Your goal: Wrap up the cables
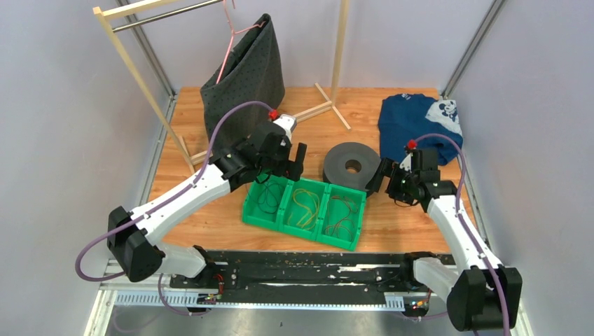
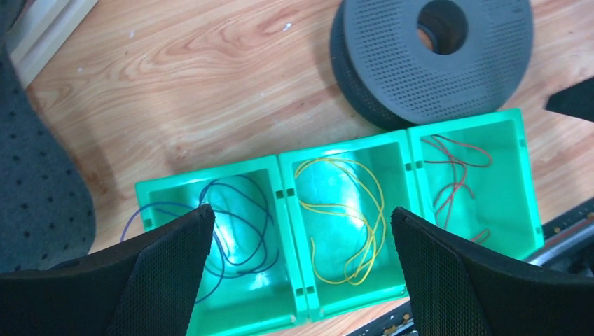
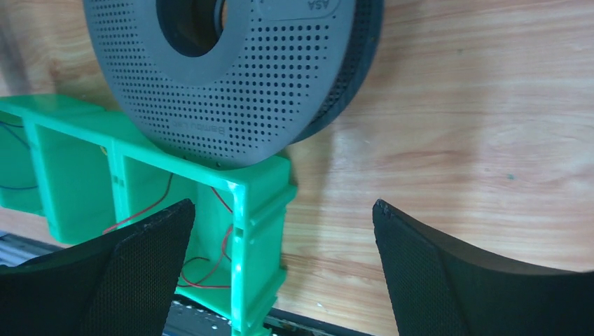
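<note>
Next, my left gripper moves past the yellow cable and down onto the loose red-brown cable (image 1: 342, 203) (image 2: 454, 164), which lies below it, to its right in the top view.
Three thin cables lie loose in a green three-compartment bin (image 1: 246, 210): a dark blue cable (image 2: 242, 224) in the left compartment, a yellow cable (image 2: 354, 213) in the middle, a red-brown cable (image 2: 455, 185) in the right. They also show from above as the dark cable (image 1: 267, 199), the yellow cable (image 1: 306, 205) and the red-brown cable (image 1: 341, 213). My left gripper (image 1: 288, 165) is open and empty above the bin's far left part (image 2: 301, 238). My right gripper (image 1: 382, 179) is open and empty beside the bin's right end (image 3: 280, 238).
A grey perforated spool (image 1: 352, 165) lies flat behind the bin, also in the wrist views (image 2: 438, 56) (image 3: 231, 63). A dark grey cloth (image 1: 245, 77) hangs on a wooden rack (image 1: 133, 70) at back left. A blue shirt (image 1: 420, 122) lies at back right.
</note>
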{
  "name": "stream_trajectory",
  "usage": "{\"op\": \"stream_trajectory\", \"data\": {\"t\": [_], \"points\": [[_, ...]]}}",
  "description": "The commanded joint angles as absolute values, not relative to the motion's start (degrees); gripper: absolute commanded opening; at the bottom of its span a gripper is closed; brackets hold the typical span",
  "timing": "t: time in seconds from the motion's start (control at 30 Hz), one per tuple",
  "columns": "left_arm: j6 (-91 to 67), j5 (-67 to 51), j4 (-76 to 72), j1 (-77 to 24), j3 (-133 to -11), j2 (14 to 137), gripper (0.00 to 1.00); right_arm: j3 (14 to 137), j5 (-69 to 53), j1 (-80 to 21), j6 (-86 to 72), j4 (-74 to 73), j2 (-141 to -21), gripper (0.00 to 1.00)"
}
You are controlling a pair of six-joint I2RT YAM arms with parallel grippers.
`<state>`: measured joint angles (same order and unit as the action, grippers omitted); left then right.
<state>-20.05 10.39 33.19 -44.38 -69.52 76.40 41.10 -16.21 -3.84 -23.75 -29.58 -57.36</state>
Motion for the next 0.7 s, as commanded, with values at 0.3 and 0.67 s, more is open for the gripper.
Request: {"op": "stream_trajectory", "data": {"t": [0.3,0.67], "points": [[-15.87,-8.12,30.74,-50.02,-66.67,78.53,0.89,36.92,-23.19,-2.45,-29.29,-22.83,-54.53,1.0],[-11.96,-0.24,23.74,-58.58,-76.21,93.2,0.8,38.86,-20.59,-0.62,-28.28,-26.91,-53.55,1.0]]}}
